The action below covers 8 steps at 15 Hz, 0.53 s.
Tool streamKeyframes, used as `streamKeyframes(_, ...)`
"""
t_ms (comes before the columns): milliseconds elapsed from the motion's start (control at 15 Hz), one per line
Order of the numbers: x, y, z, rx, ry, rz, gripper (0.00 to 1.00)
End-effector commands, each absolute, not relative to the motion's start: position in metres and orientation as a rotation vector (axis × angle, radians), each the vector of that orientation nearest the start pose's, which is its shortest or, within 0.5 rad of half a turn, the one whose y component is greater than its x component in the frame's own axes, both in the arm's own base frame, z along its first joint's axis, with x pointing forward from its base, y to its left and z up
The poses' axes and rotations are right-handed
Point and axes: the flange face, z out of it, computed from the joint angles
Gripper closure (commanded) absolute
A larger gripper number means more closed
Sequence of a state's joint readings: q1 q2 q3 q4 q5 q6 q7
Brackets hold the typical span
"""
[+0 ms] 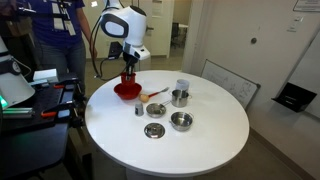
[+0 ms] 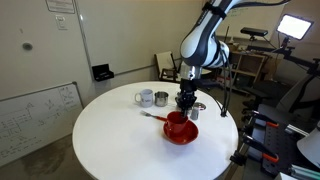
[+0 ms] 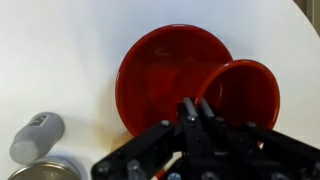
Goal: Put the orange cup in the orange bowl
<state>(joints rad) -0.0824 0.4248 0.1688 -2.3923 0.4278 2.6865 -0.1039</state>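
Note:
I should lower the orange cup toward the orange bowl's bottom (image 1: 128,91) (image 3: 172,84) next with my gripper and let go of the cup's near rim there, because the cup is still hanging just above the bowl.
The orange bowl (image 3: 160,70) is wide, glossy and red, and stands on the white round table near its edge in both exterior views (image 1: 127,92) (image 2: 180,131). My gripper (image 3: 195,108) is shut on the near rim of the orange cup (image 3: 250,95). It holds the cup just above the bowl, overlapping the bowl's right side in the wrist view. In both exterior views the gripper (image 1: 128,72) (image 2: 186,100) points straight down over the bowl. The cup itself is easy to make out there.
Silver metal cups (image 1: 181,97) (image 2: 145,97) and small silver bowls (image 1: 181,121) (image 1: 154,130) stand mid-table. A small grey shaker (image 3: 35,135) lies beside the bowl. A whiteboard (image 2: 35,115) leans by the table. People (image 1: 60,40) and equipment stand behind the arm.

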Motion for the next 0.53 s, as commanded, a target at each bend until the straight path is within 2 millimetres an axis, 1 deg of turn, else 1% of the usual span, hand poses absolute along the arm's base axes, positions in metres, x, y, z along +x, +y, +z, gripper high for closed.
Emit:
streamKeyframes(0, 0.478, 0.035, 0.113, -2.847, 0.383, 0.175, 0.98)
streamKeyframes(467, 0.479, 0.034, 0.097, -2.824, 0.426, 0.167, 0.98)
